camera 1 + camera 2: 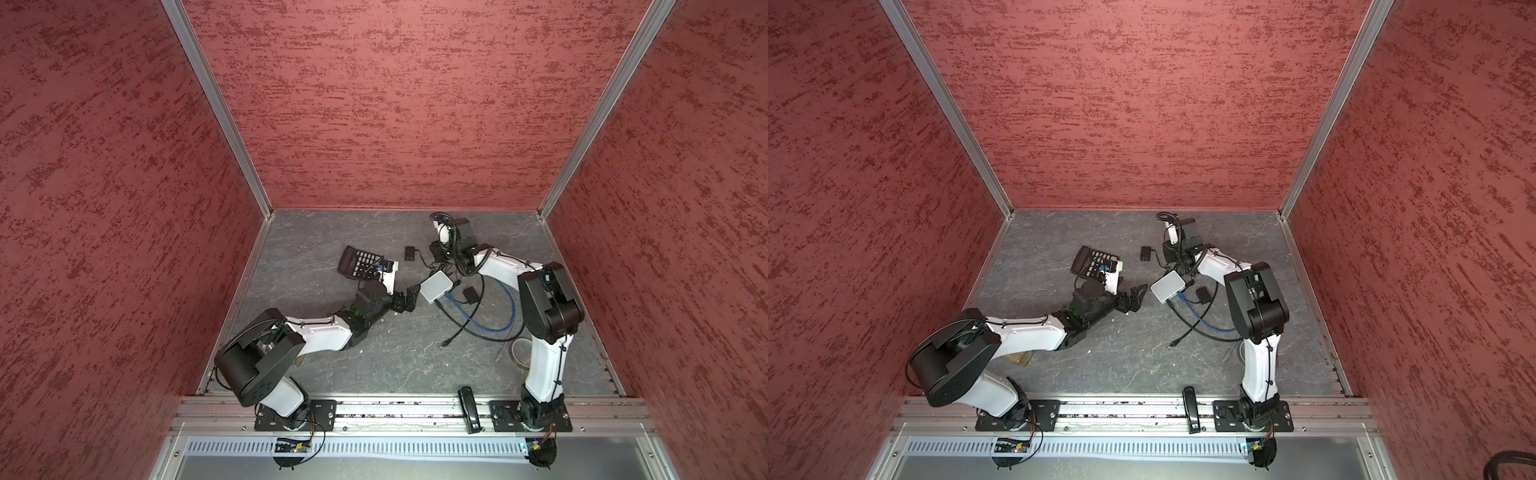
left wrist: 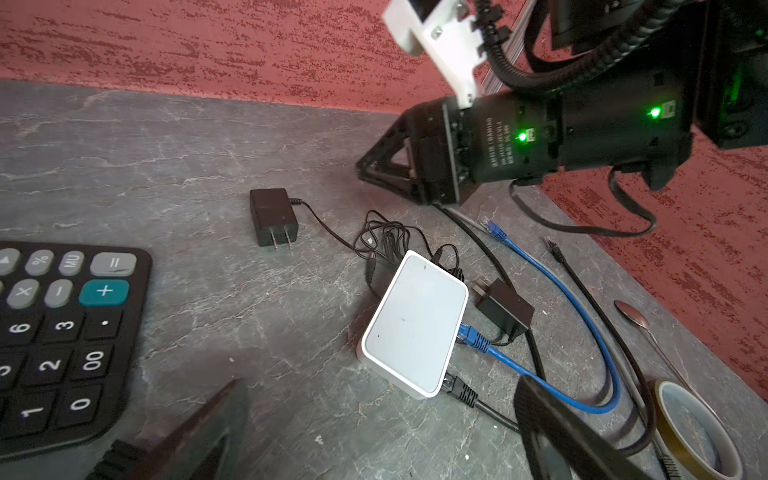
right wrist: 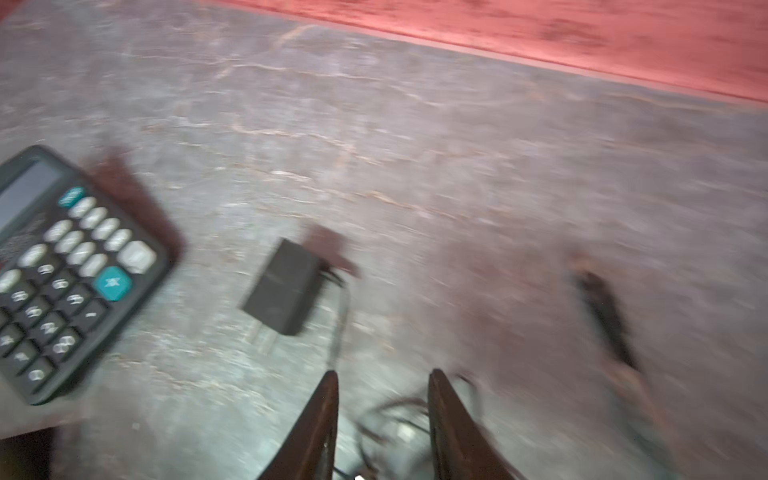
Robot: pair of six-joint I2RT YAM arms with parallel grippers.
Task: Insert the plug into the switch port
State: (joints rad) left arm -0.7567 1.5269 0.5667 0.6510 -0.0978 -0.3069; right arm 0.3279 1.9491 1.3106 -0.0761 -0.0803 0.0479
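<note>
My right gripper needs to move down and back onto the cable tangle's outer piece (image 1: 446, 268), facing away from the calculator, since that piece of cable bows clear of the coils.
The white switch (image 1: 436, 286) (image 1: 1168, 286) (image 2: 415, 324) lies flat mid-table. A blue plug (image 2: 471, 334) and a black plug (image 2: 459, 388) sit in ports on one side of it. The blue cable's other plug (image 2: 494, 230) lies loose by the right arm. A thin black lead's barrel plug (image 2: 370, 266) rests by the switch's far corner, outside it. My left gripper (image 1: 409, 297) (image 1: 1140, 293) (image 2: 380, 386) stands wide open and empty just short of the switch. My right gripper (image 3: 383, 374) (image 2: 374, 166) hovers beyond the switch, jaws apart over a cable tangle (image 3: 399, 419) and holding nothing.
A calculator (image 1: 359, 262) (image 3: 62, 270) lies left of the switch. One black adapter (image 1: 410, 252) (image 2: 274, 216) sits behind the switch, another (image 2: 505, 309) beside it. Loose cables (image 1: 478, 320), a tape roll (image 2: 690, 428) and a spoon (image 2: 631, 316) lie on the right. Red walls enclose the table.
</note>
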